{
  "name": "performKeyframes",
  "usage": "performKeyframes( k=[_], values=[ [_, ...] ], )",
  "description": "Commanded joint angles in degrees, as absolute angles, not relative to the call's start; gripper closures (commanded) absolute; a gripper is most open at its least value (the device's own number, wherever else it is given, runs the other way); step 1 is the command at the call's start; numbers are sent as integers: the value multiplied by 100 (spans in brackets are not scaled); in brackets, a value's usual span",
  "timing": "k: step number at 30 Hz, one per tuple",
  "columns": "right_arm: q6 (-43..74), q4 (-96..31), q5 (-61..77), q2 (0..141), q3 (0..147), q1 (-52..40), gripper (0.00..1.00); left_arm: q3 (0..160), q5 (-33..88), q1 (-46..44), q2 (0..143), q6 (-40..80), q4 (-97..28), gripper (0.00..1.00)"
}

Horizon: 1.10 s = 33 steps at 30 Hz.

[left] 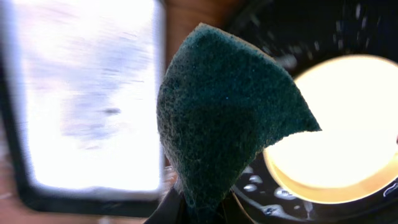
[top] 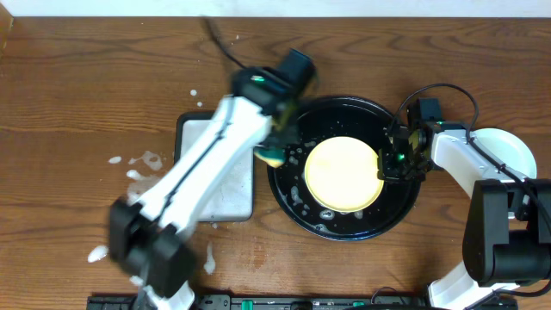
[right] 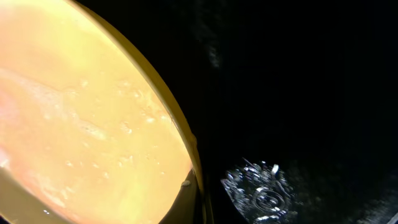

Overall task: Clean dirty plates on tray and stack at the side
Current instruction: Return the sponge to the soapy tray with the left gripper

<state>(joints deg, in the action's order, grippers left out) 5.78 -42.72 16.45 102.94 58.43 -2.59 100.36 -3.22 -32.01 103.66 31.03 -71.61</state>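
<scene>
My left gripper will leave the black tray's edge next and go down to the white tray's open bottom to release the dark green sponge (left: 230,118).
A yellow plate (top: 343,172) lies in the round black tray (top: 344,226), wet and with no clear red smear. My right gripper (top: 387,165) is shut on the plate's right rim. In the right wrist view, one finger (right: 199,208) lies on each side of the rim of the plate (right: 81,118). My left gripper (top: 274,153) is shut on a dark green sponge (left: 230,118) over the tray's left edge, beside the plate (left: 348,124). A pale round plate (top: 508,148) lies at the far right, partly behind my right arm.
A rectangular white tray with a dark rim (top: 225,185) lies left of the black tray, partly under my left arm; it also shows in the left wrist view (left: 87,93). Foam spots (top: 142,164) dot the wooden table at the left. Bubbles (right: 261,186) sit on the black tray floor.
</scene>
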Motion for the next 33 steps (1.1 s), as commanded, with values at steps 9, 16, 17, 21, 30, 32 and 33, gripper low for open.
performKeyframes(
  k=[9,16,17,21,30,32,33],
  values=[
    [1033,-4893,-250,8272,5896,-1004,99,8965,-1076,-2169,9981,2674,-7310,92],
    [1070,-5129,-1990,6958,5896,-2102,99,7736,-554,-1669,9981,2309,-6313,91],
    [1068,-5142,-2215,6845,5896,-2241,99,7723,-506,-1612,9981,2224,-6309,89],
    [991,-5122,-2926,6506,5896,-2842,99,7725,-491,-1503,9808,1988,-6316,78],
    [607,-5229,-5094,6445,5896,-4484,99,7725,-489,-1500,8683,1951,-6331,48],
    [543,-5229,-5461,6490,5896,-4838,99,7723,-460,-1500,8493,1951,-6353,45],
    [545,-5229,-5649,6519,5896,-4991,99,7723,-408,-1500,8409,1951,-6377,45]
  ],
)
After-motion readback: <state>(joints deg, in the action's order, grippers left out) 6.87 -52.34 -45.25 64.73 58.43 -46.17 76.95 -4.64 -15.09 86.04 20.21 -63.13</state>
